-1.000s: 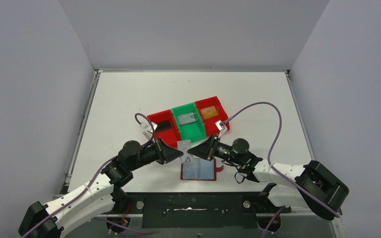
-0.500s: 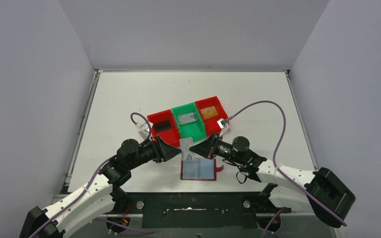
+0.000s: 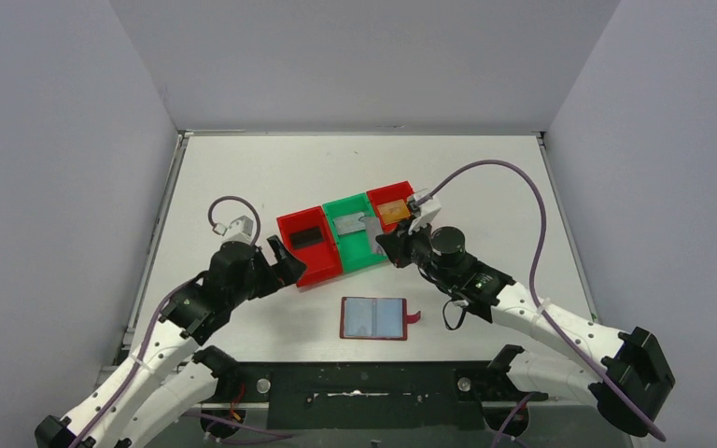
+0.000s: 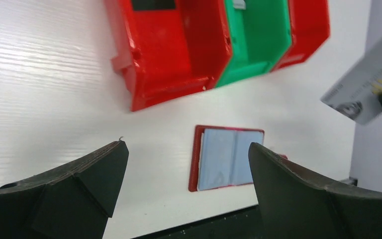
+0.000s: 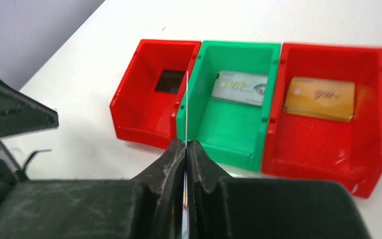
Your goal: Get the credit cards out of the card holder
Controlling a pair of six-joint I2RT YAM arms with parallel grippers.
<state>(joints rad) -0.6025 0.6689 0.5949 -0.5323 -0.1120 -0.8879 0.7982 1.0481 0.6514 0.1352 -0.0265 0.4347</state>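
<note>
The robot's right gripper needs to turn and go down to the left in the top view next and release, since the green bin's silver card (image 3: 348, 224) (image 5: 239, 88) lies below it on that side.
The card holder (image 3: 373, 318) lies open and flat near the table's front edge, blue-grey pockets up; in the left wrist view the card holder (image 4: 227, 158) shows between my fingers. My right gripper (image 3: 385, 245) is shut on a silver-grey credit card (image 3: 373, 229), held over the front of the green bin (image 3: 362, 250). In the right wrist view that card (image 5: 186, 107) is edge-on above the shut gripper (image 5: 185, 144). My left gripper (image 3: 287, 262) stands open and empty, left of the holder by the left red bin (image 3: 317, 266); the left gripper (image 4: 186, 147) holds nothing.
Three bins stand in a row behind the holder. The left red bin holds a black card (image 5: 169, 81), the green bin a silver card (image 5: 239, 87), and the right red bin (image 5: 328, 144) a gold-tan card (image 5: 320, 98). Cables loop above both wrists.
My left gripper has opened, let go of the silver-grey card and drawn back to the left. My right gripper kept the card and carried it up and back toward the green bin.
</note>
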